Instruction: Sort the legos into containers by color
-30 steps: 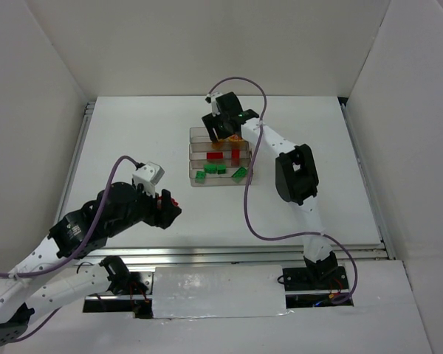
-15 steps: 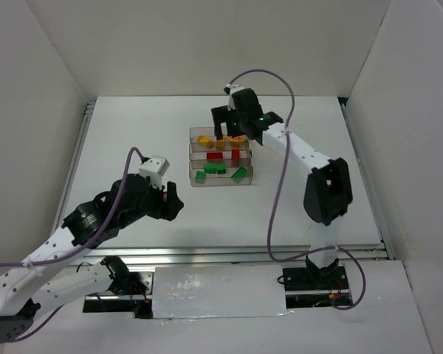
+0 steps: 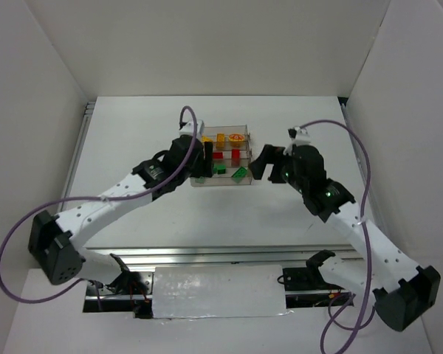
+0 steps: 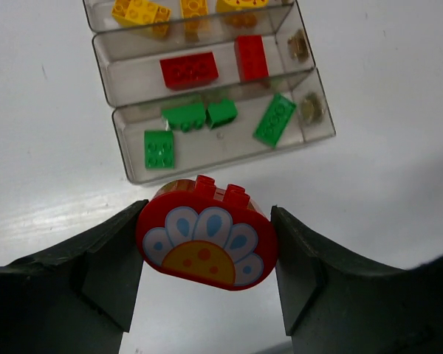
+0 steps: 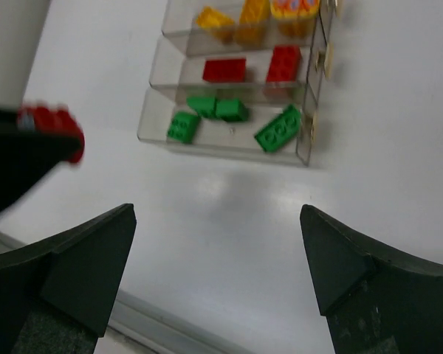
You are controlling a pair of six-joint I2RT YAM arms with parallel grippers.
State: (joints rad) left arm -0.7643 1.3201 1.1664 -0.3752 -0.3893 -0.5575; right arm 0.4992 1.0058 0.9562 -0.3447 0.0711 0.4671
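The robot's left gripper is holding the red rounded brick [image 4: 207, 243] and next needs to carry it outward over the tray's middle trough [image 4: 226, 68], then lower it and let go there, because that trough already has red bricks in it.
My left gripper [image 4: 207, 215] is shut on a red rounded brick [image 4: 207, 243] with a flower print and holds it above the table just in front of the clear tray [image 4: 207, 156]. The tray's far trough holds yellow bricks [image 4: 140, 11], the middle trough two red bricks [image 4: 189, 70], and the near trough several green bricks [image 4: 275, 119]. From above, my left gripper [image 3: 201, 159] is at the tray's [image 3: 218, 184] left end. My right gripper [image 3: 264, 167] is open and empty just right of the tray, its jaws wide apart [image 5: 218, 214] over bare table.
White walls enclose the table on three sides. A metal rail [image 3: 229, 254] runs along the near edge. In the right wrist view the left gripper with its red brick [image 5: 55, 122] shows at the left, and the tray [image 5: 229, 141] at the top.
My left arm has swung from the near left up to the tray's left end with the red brick. My right arm has drawn back from over the far trough to the tray's right.
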